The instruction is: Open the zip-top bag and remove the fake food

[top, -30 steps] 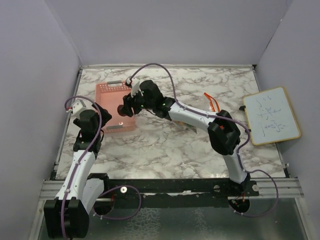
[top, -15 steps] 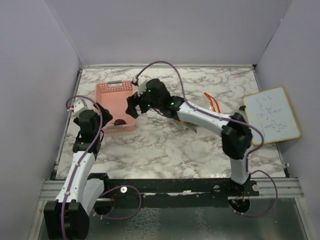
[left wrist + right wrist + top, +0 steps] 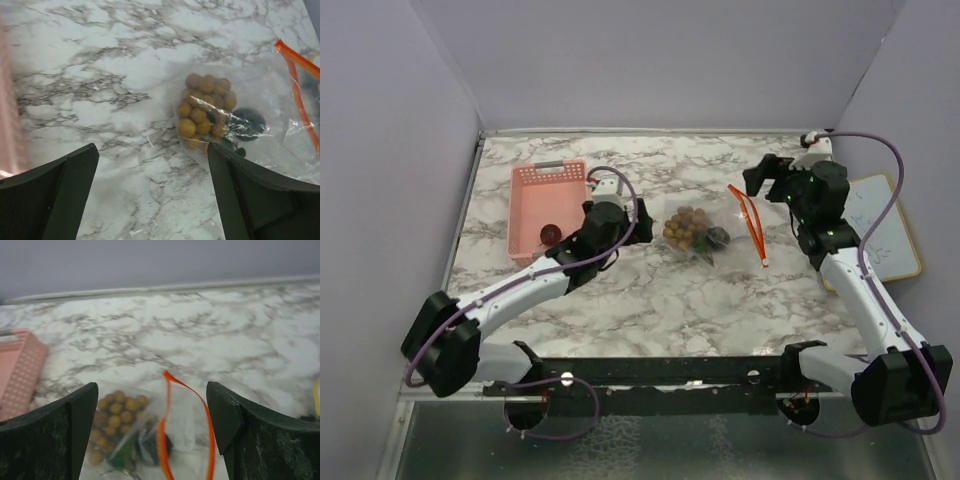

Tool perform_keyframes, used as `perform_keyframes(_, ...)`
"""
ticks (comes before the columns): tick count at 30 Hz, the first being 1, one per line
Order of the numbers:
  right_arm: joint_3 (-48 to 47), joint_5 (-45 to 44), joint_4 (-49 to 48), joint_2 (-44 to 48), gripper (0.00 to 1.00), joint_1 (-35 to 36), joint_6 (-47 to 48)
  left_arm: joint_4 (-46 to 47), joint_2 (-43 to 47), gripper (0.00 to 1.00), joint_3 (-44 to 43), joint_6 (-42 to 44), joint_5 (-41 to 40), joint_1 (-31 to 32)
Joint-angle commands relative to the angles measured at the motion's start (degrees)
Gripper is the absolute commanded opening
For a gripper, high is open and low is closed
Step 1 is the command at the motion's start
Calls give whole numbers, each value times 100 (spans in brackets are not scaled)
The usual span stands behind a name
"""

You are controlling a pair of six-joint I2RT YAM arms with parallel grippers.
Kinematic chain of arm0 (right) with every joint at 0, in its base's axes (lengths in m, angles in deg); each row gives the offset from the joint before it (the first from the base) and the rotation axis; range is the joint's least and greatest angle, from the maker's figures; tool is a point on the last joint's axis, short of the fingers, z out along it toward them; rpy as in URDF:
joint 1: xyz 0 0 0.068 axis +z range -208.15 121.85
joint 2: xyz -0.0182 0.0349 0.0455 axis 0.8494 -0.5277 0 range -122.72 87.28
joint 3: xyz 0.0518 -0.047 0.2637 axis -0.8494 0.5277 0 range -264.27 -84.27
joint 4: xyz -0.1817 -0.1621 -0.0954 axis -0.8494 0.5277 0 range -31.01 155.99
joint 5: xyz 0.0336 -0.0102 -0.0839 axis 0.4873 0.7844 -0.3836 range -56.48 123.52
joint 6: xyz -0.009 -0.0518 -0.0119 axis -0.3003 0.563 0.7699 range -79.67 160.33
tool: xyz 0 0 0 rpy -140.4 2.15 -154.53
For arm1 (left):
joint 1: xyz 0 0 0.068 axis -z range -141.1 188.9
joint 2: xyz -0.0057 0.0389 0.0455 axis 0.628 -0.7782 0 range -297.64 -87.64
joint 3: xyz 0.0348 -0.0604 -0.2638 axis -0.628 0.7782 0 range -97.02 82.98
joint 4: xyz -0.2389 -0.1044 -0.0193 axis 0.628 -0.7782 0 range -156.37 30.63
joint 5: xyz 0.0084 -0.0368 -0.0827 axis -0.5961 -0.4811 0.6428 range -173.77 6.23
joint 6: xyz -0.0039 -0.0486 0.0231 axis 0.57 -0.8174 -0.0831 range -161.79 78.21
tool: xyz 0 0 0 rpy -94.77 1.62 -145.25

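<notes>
My right gripper moves down onto the bag's zip edge nearer the whiteboard (image 3: 211,442) next, fingers tilting toward the marble, as that zip edge stands apart from the other.
The zip-top bag (image 3: 712,232) lies on the marble mid-table, its orange-red zip strip (image 3: 751,222) open in a loop (image 3: 186,415). The golden-brown grape bunch (image 3: 684,227) is inside it (image 3: 205,107) (image 3: 117,412), next to a dark round item with green leaves (image 3: 247,123). A dark maroon fruit (image 3: 549,233) lies in the pink basket (image 3: 530,195). My left gripper (image 3: 637,215) (image 3: 152,148) is open and empty just left of the bag. My right gripper (image 3: 761,178) (image 3: 152,386) is open and empty above and behind the bag's mouth.
A small whiteboard (image 3: 885,235) lies at the right edge, partly behind my right arm. The pink basket's corner shows at the left in the right wrist view (image 3: 20,372). Lilac walls close the table on three sides.
My right arm has pulled back from the basket to the right side, leaving the maroon fruit in the basket. My left arm has swung from the left edge across to the bag.
</notes>
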Motion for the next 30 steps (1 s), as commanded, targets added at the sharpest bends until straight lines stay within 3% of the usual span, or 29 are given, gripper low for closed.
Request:
perform_keyframes(1,722,-78,508,220,89,-818,-418,571,-1026,94,-710,22,-571,785)
perform_keyframes(4,1331,-543,302,337,88,-1056,-792,656,-1592,94,-1207,68,-590,1227)
perform_keyframes(9,1883,-430,-40,-11,91,-1165,-958,663,-2287,94,-1918,150,-575,1730)
perform_keyframes(20,2243,172,-752,-783,88,-1166,-1170,833,-2433,94,-2075,119,-454,1872)
perform_keyframes(23,2329,397,-929,-816,78,-1166,-1206,831,-2389,94,-2002,129,-475,1876)
perform_keyframes(26,2396,520,-1053,-720,74,-1166,-1126,832,-2351,94,-1953,130,-502,1876)
perform_keyframes(30,2421,491,-1072,-648,51,-1166,-1049,849,-2353,94,-1949,128,-482,1876)
